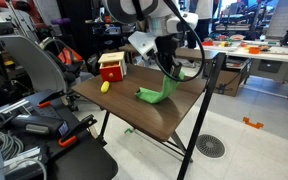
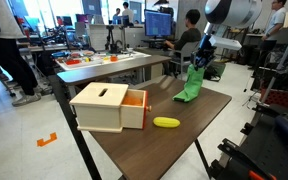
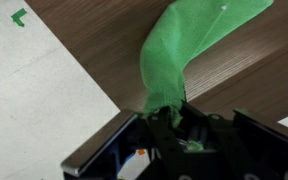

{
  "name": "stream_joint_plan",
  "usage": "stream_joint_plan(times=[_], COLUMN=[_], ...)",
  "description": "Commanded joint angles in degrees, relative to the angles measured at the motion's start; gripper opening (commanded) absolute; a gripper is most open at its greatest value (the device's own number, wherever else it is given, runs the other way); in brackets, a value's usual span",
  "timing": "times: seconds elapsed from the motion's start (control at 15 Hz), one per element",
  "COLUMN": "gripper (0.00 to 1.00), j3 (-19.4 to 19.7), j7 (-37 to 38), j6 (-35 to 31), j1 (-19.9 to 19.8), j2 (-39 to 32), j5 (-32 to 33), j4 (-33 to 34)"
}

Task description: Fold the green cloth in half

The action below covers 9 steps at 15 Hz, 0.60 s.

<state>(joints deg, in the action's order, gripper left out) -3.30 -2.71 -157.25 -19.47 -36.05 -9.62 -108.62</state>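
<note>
I need to move in from the table's edge and lower the cloth's held end over its lying part, which already rests on the table.
The green cloth (image 1: pixel 156 93) is bright green and rumpled. Part of it lies on the dark wooden table (image 1: pixel 124 105), and one end is lifted up into my gripper (image 1: pixel 171 68). In an exterior view the cloth (image 2: pixel 191 87) hangs from the gripper (image 2: pixel 197 62) near the table's far edge. In the wrist view the cloth (image 3: pixel 189 45) stretches from the jaws (image 3: pixel 174 118) out over the table top (image 3: pixel 114 35). The gripper is shut on the cloth's end.
A red-and-tan box (image 1: pixel 111 67) stands at one end of the table, with a small yellow object (image 1: pixel 105 87) next to it; both show in an exterior view (image 2: pixel 109 106) (image 2: pixel 166 122). The table edge and the floor (image 3: pixel 34 110) show in the wrist view. Desks and people are behind.
</note>
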Motion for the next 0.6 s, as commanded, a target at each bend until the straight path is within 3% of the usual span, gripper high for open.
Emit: stream_joint_plan(times=[0.0,0.53], gripper=[0.03,0.03], j3=[-1.57,-2.69], j7=[-2.39,-6.3], j6=[-0.71,-0.07], j1=[2.47,6.62], j2=[0.93,-2.92], j5=[-1.54,0.53], j4=[-1.76,-4.24])
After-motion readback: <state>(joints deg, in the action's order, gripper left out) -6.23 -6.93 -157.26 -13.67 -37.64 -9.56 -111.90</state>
